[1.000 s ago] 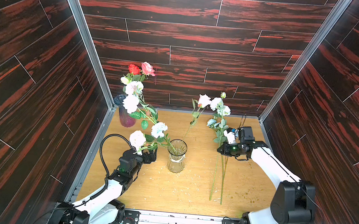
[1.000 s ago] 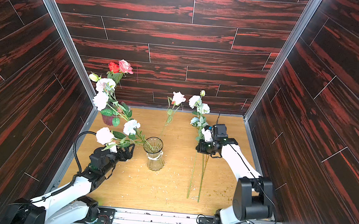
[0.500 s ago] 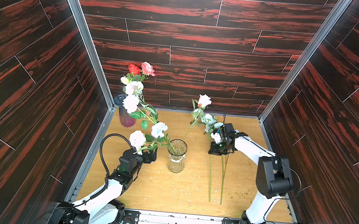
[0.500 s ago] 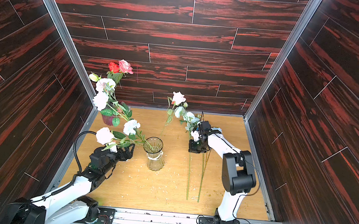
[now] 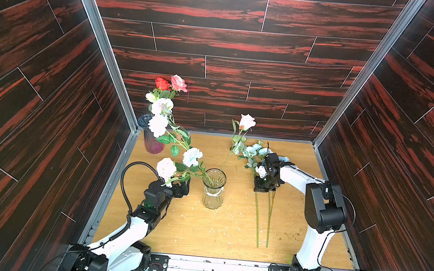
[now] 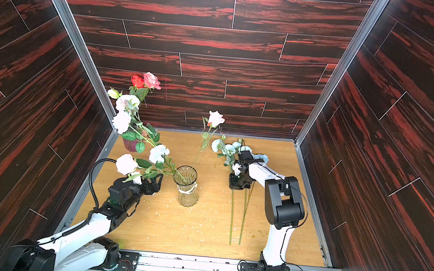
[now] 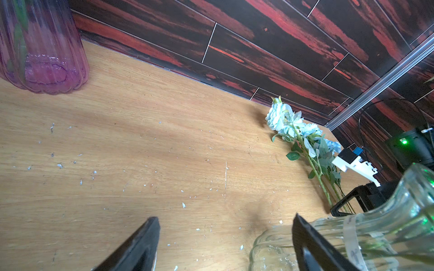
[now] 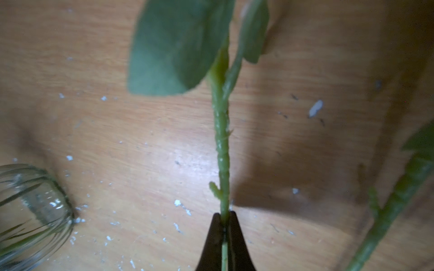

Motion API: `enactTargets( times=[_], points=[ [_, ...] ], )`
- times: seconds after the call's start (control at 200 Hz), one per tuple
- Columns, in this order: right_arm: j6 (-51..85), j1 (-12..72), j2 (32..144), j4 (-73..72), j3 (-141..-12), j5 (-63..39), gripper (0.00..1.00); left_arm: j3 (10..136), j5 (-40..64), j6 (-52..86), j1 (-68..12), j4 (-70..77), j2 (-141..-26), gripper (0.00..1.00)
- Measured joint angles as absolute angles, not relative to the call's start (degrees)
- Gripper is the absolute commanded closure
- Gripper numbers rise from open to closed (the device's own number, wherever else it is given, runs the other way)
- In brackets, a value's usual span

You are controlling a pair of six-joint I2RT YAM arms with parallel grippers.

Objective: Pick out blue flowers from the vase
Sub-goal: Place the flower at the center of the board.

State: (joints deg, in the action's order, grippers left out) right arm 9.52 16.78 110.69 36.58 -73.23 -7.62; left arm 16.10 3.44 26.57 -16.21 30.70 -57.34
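The right gripper moves slightly away from the clear vase toward the second stem next and releases the green stem beside it, because blue flowers already lie there.
A clear glass vase stands mid-table. A spray of white flowers leans out of it to the left, over my left gripper. That gripper is open and empty, and the vase sits just outside one finger. My right gripper is shut on the green stem of a spray of blue flowers, low over the table right of the vase. A second stem lies beside it.
A cream-pink rose stands up out of the clear vase. A purple vase with red and pink roses is at the back left corner. Dark wood-pattern walls enclose three sides. Small white flecks dot the table.
My right arm has folded in toward the middle and come down, laying its spray's blooms low by the table. The left arm and the vase have not moved.
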Motion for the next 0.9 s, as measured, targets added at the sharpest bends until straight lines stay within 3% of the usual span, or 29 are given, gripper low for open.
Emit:
enactTargets(
  times=[0.21,0.411,0.651,0.897],
  points=[
    [10.5,15.5,110.5,35.9,-71.6,-6.4,1.00,16.1,3.4,26.6,-16.2,30.7,-57.3,0.10],
    [10.9,15.4,110.1,35.4,-71.3,-5.4,0.89,16.1,3.4,26.6,-16.2,30.7,-57.3,0.10],
    [11.0,15.4,108.4,33.7,-69.9,-4.0,0.86,16.1,3.4,26.6,-16.2,30.7,-57.3,0.10],
    [11.4,15.4,102.1,31.0,-66.8,-2.9,0.68,16.1,3.4,26.6,-16.2,30.7,-57.3,0.10]
  ],
)
